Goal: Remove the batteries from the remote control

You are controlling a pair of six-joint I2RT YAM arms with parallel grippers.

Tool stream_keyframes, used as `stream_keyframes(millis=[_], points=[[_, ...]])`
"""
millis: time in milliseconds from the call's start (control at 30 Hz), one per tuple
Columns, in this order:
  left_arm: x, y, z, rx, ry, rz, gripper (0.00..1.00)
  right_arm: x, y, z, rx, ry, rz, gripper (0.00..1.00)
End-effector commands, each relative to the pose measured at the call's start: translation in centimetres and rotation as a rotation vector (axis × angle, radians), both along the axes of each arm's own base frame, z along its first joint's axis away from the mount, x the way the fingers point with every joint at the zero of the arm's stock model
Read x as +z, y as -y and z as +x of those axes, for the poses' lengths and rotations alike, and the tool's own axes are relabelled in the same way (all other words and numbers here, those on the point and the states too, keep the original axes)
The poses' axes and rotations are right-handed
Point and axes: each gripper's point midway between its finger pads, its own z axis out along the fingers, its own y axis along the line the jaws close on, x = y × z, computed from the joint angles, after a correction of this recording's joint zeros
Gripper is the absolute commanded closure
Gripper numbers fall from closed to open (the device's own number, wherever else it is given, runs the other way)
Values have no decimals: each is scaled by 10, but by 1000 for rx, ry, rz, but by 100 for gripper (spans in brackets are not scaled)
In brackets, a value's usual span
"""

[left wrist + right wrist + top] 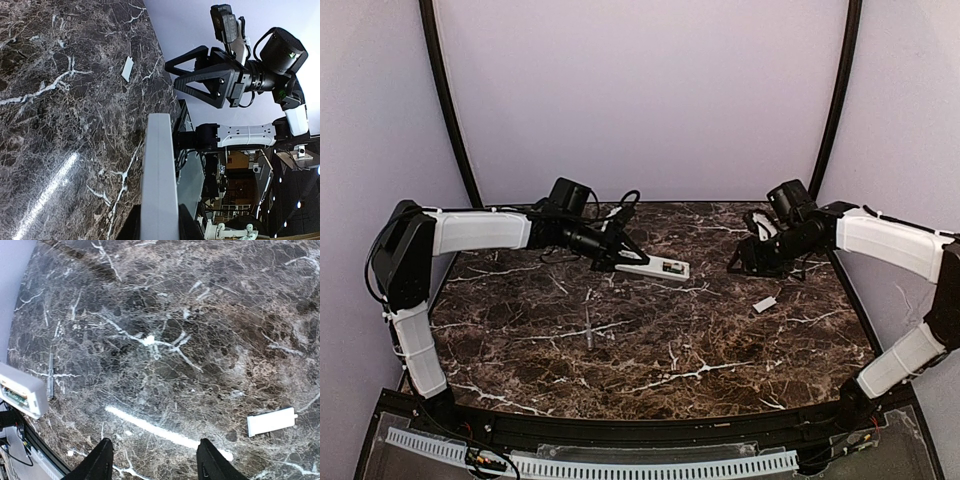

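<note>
My left gripper moves back and down next toward the bare marble between the stick tool and the cover to release the remote, since that spot is clear.
My left gripper is shut on one end of the white remote control, holding it just above the marble table at the back centre. The remote's free end points right and shows a darker open patch; I cannot make out the batteries there. In the left wrist view the remote runs straight out between the jaws of the left gripper. My right gripper hovers to the right of the remote, apart from it. It stands open over bare marble with nothing between its fingers. The remote's end shows at the left edge of the right wrist view.
A small white cover piece lies on the table below the right gripper; it also shows as the cover and the cover. A thin grey stick tool lies left of centre. Purple walls close in the back and sides.
</note>
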Motion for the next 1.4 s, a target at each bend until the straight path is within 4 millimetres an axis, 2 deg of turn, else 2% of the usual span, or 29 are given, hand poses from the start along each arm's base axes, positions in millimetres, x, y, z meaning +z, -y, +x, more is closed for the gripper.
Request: stream_keyframes(millis=[0, 100, 133, 167, 200, 233, 267, 300, 600, 800, 833, 867, 900, 933, 1067, 1200, 1333, 1367], points=[[3, 9, 5, 36, -15, -23, 100, 32, -20, 0, 27, 85, 188, 41], [0, 14, 3, 46, -18, -44, 100, 47, -27, -2, 56, 119, 255, 36], [-7, 14, 0, 55, -44, -35, 100, 51, -28, -3, 63, 131, 268, 33], [-7, 17, -2, 54, -33, -51, 100, 56, -29, -3, 68, 144, 278, 28], [-16, 16, -5, 66, -64, -39, 100, 59, -29, -3, 72, 157, 284, 21], [-16, 19, -6, 65, -54, -55, 100, 62, -29, -4, 75, 170, 291, 13], [-25, 19, -9, 74, -83, -45, 100, 64, -30, -5, 78, 180, 299, 4], [-25, 22, -11, 72, -74, -59, 100, 65, -29, -6, 80, 189, 305, 2], [-62, 34, -26, 89, -119, -45, 100, 60, -31, -20, 114, 207, 363, 1], [-74, 46, -30, 112, -98, -69, 100, 60, -28, -24, 116, 229, 357, 1], [-79, 44, -33, 125, -118, -63, 100, 61, -27, -25, 118, 232, 355, 2], [-73, 45, -33, 128, -101, -95, 100, 61, -26, -25, 117, 237, 352, 1], [-80, 40, -37, 143, -141, -87, 100, 62, -26, -25, 116, 241, 351, 1], [-77, 40, -38, 144, -133, -109, 100, 62, -26, -25, 117, 245, 352, 1], [-92, 38, -46, 108, -166, -36, 99, 63, -29, -25, 146, 251, 361, 1], [-96, 39, -40, 136, -128, -28, 100, 61, -35, -20, 169, 240, 362, 1], [-120, 40, -40, 125, -165, 13, 99, 61, -38, -18, 171, 229, 379, 1], [-120, 41, -39, 125, -158, 0, 99, 62, -39, -18, 172, 233, 381, 1]])
